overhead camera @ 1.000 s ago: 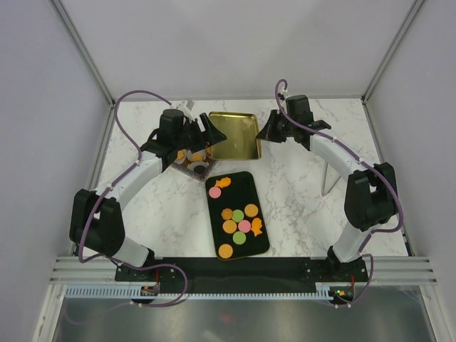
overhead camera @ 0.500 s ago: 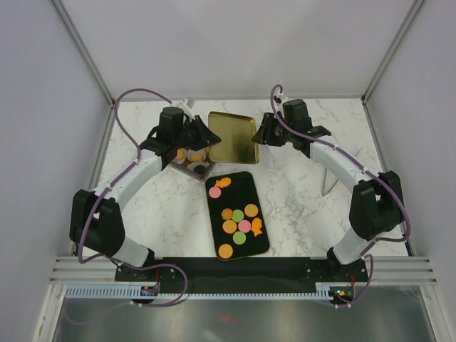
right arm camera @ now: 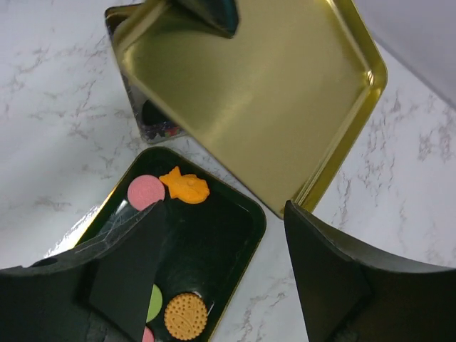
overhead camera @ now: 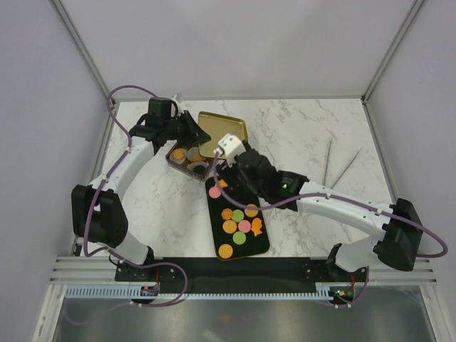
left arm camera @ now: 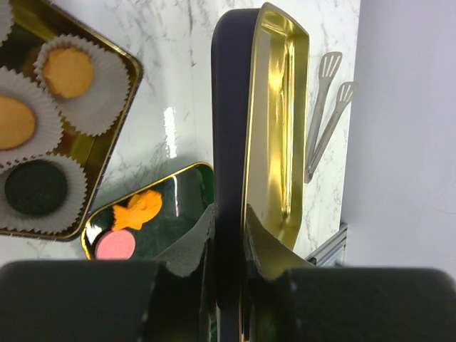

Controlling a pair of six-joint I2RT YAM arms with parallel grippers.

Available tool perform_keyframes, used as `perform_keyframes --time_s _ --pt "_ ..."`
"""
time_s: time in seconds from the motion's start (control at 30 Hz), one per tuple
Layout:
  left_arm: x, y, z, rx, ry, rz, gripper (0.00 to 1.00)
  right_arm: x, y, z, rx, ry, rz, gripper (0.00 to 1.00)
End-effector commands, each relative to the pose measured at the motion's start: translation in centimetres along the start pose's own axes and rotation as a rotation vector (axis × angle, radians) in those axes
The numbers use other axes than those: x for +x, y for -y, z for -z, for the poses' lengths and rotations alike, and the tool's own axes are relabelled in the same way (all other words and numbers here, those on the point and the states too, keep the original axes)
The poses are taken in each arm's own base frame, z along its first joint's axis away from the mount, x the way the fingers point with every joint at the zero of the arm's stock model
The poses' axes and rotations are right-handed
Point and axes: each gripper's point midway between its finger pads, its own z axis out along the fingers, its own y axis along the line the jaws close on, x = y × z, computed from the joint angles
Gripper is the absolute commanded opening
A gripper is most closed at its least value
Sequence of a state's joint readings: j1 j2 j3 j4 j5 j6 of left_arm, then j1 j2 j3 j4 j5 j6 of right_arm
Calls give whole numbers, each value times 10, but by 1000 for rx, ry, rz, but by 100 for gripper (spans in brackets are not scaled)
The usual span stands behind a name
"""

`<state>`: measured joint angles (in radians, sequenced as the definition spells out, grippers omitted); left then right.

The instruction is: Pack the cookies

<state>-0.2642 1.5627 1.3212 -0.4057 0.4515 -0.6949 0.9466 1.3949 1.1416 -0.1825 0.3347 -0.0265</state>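
My left gripper holds another side of the lid, so my right gripper needs to go down next onto the lid's near edge by the black tray [overhead camera: 260, 244], with its open fingers on both sides of that edge.
Several cookies [overhead camera: 239, 217], orange, pink and green, lie on a black tray [overhead camera: 260, 244]. An orange fish cookie [right arm camera: 184, 187] and a pink round one [right arm camera: 146, 191] sit at the tray's far end. My right gripper [right arm camera: 224, 210] hovers open over that end, with nothing between its fingers. My left gripper [left arm camera: 228, 214] is shut on the edge of a gold tin lid [left arm camera: 278, 128] and holds it tilted off the table. Beside the lid stands a tin [overhead camera: 173, 162] of white paper cups, two of them holding orange cookies [left arm camera: 68, 71].
Metal tongs [overhead camera: 342, 171] lie on the marble at the right. The tilted lid [overhead camera: 224, 132] hangs just behind the black tray, close to my right gripper [overhead camera: 219, 177]. White walls enclose the table on three sides.
My right arm swung from the back right to the black tray's far end and its jaws opened. My left gripper shut on the lid's edge and tipped it up.
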Motion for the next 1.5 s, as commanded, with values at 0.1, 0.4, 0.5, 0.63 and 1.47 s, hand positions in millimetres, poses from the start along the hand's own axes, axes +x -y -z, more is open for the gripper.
perform_keyframes --time_s 0.1,0.4,0.5,0.63,1.47 --pt "7 11 11 72 -103 79 2 -14 -12 9 187 52 365 77" --pt "16 11 19 81 -117 67 2 -15 -23 -20 268 24 582 79" --pt "18 12 22 88 -117 64 2 -19 -24 -28 284 29 611 79" --pt "22 13 27 97 -123 61 3 -25 -15 -34 362 23 639 75" --pt "-71 5 55 -53 272 21 91 -53 3 -22 329 47 521 0"
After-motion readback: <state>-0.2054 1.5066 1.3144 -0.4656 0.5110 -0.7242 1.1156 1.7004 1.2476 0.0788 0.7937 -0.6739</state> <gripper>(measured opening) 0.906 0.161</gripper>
